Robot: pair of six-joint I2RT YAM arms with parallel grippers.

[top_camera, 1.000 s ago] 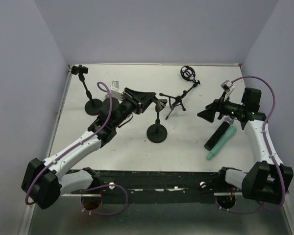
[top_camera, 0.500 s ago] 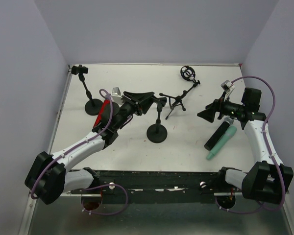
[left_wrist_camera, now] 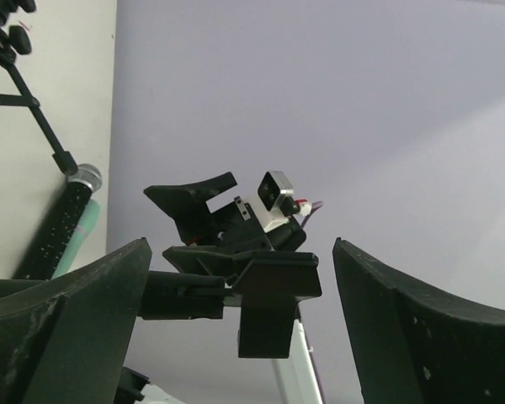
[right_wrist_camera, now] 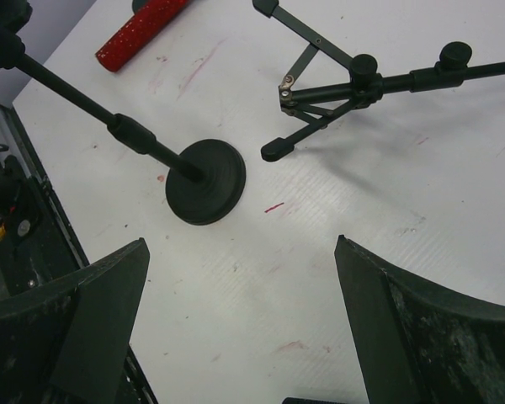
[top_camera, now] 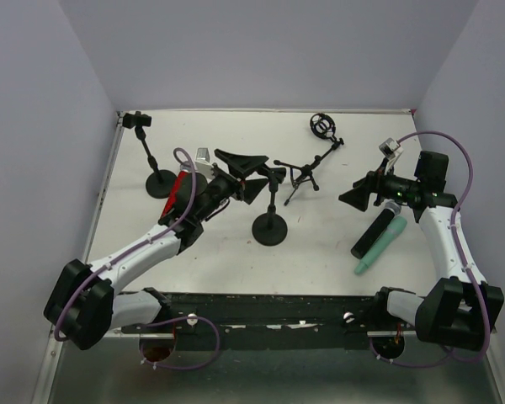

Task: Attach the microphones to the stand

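My left gripper leaves the clip point(left_wrist_camera: 273, 286) next, since that clip is empty. It then moves to the left in the top view and turns down onto the red microphone's handle.
The red microphone point(top_camera: 180, 187) lies on the table beside my left arm; it also shows in the right wrist view as the red microphone point(right_wrist_camera: 143, 32). The black microphone point(top_camera: 372, 236) and the mint-green microphone point(top_camera: 381, 247) lie side by side at the right. My left gripper point(top_camera: 247, 172) is open, and the clip point(left_wrist_camera: 273, 286) of the round-based stand point(top_camera: 269, 229) sits between its fingers, just released. My right gripper point(top_camera: 358, 195) hangs open over bare table, empty, just above the two microphones.
A second round-based stand point(top_camera: 160, 182) with a clip on top stands at the back left. A folding tripod stand point(top_camera: 303, 175) with a ring mount point(top_camera: 322, 126) lies tipped at the back centre. Walls close the table on three sides.
My left gripper has opened wide at the stand's clip. The left arm shifted slightly, uncovering the red microphone. The right arm has not moved.
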